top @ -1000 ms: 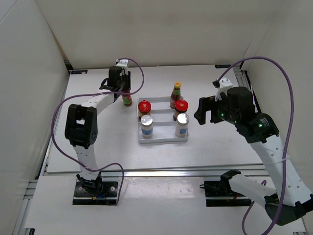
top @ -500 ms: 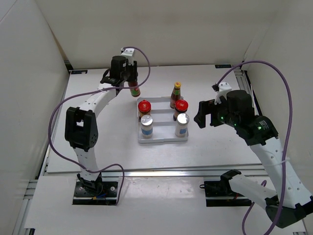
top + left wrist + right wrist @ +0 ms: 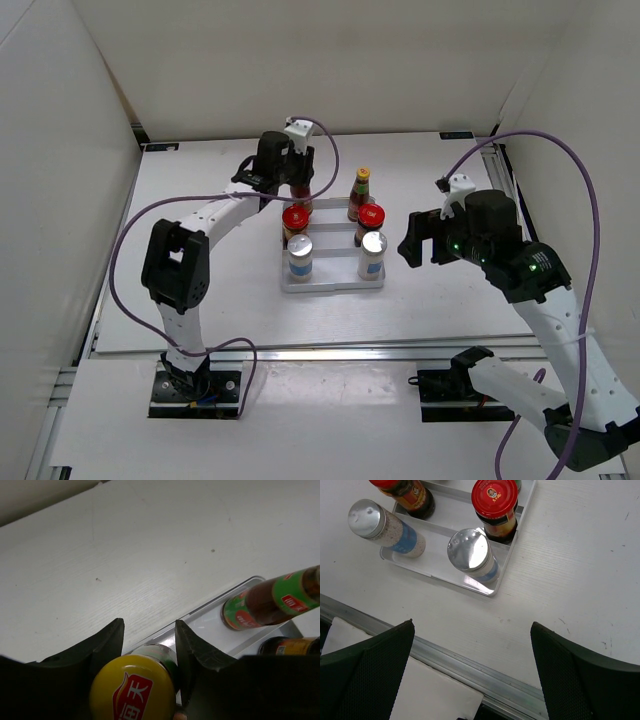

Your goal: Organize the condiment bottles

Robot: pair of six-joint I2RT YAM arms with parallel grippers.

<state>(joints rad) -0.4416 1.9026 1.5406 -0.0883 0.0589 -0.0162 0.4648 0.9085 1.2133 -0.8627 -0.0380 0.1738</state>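
Note:
The tray's back corner behind the jar still has an open row, so my left gripper moves down a little onto it next, away from the second sauce bottle.
My left gripper [image 3: 291,182] is shut on a slim dark-red sauce bottle [image 3: 302,194], held over the back-left corner of the white ridged tray [image 3: 333,286]. In the left wrist view its yellow cap [image 3: 135,690] sits between my fingers [image 3: 196,652], with the tray [image 3: 210,625] just below. The second sauce bottle [image 3: 360,192] stands at the tray's back right. Two red-lidded jars [image 3: 295,217] [image 3: 371,216] fill the middle row and two silver-capped shakers [image 3: 300,248] [image 3: 372,243] the front row. My right gripper [image 3: 412,240] is open and empty, right of the tray.
White walls close in the table on the left, back and right. An aluminium rail [image 3: 470,667] runs along the near table edge under my right gripper [image 3: 471,625]. The right shaker [image 3: 468,550] and right jar [image 3: 495,497] stand nearest it.
My left gripper has carried the sauce bottle rightward from the table left of the tray to over the tray's back-left corner. The right arm has barely moved.

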